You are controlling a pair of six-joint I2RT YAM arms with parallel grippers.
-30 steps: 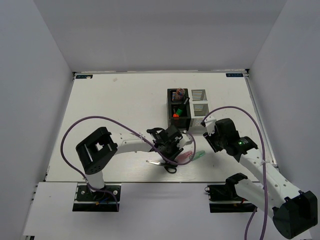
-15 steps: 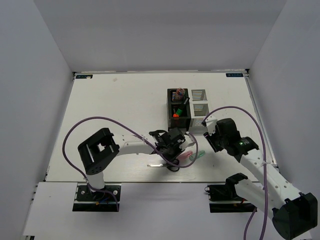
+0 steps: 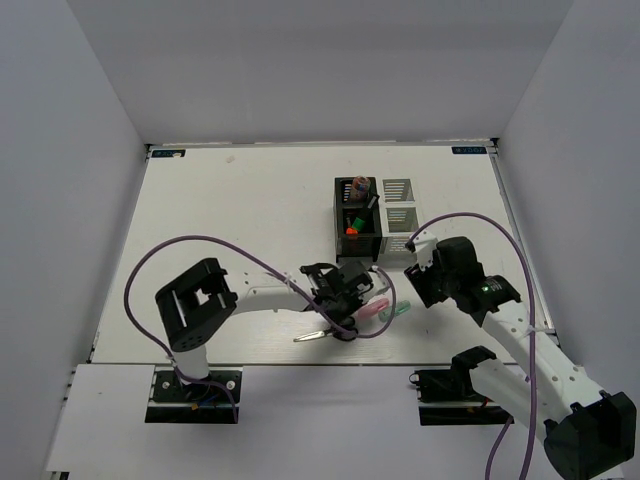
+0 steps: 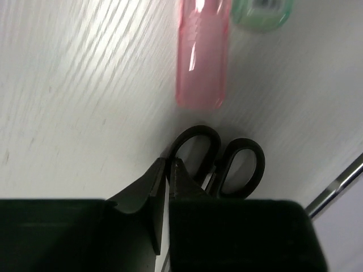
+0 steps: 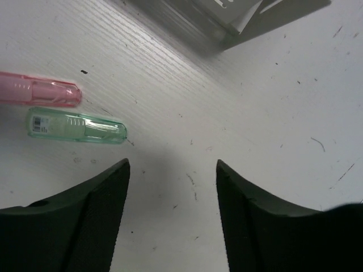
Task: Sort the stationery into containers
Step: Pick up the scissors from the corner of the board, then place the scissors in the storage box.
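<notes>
The left gripper lifts the scissors (image 3: 315, 336) up and outward next, over the white organizer's far section (image 3: 398, 191), and releases them there, since that section stands empty.
The black-handled scissors (image 3: 315, 336) lie near the table's front edge, their blades pointing left. My left gripper (image 3: 345, 312) is down on their handles. In the left wrist view it (image 4: 168, 161) is shut on the rim of one handle loop of the scissors (image 4: 241, 170). A pink tube (image 3: 372, 312) and a mint tube (image 3: 397, 312) lie just to the right; both also show in the left wrist view (image 4: 201, 56), (image 4: 262, 11). My right gripper (image 3: 418, 285) is open and empty above bare table, right of the mint tube (image 5: 76, 126).
The black organizer (image 3: 358, 240) holds orange and green markers (image 3: 352, 222) and a pinkish item further back. The white organizer (image 3: 397, 215) stands to its right, and its corner shows in the right wrist view (image 5: 227, 17). Purple cables loop over both arms.
My left gripper has closed on the scissors' handles. The scissors have swung a little, blades tilted up to the right. The right arm has barely moved.
</notes>
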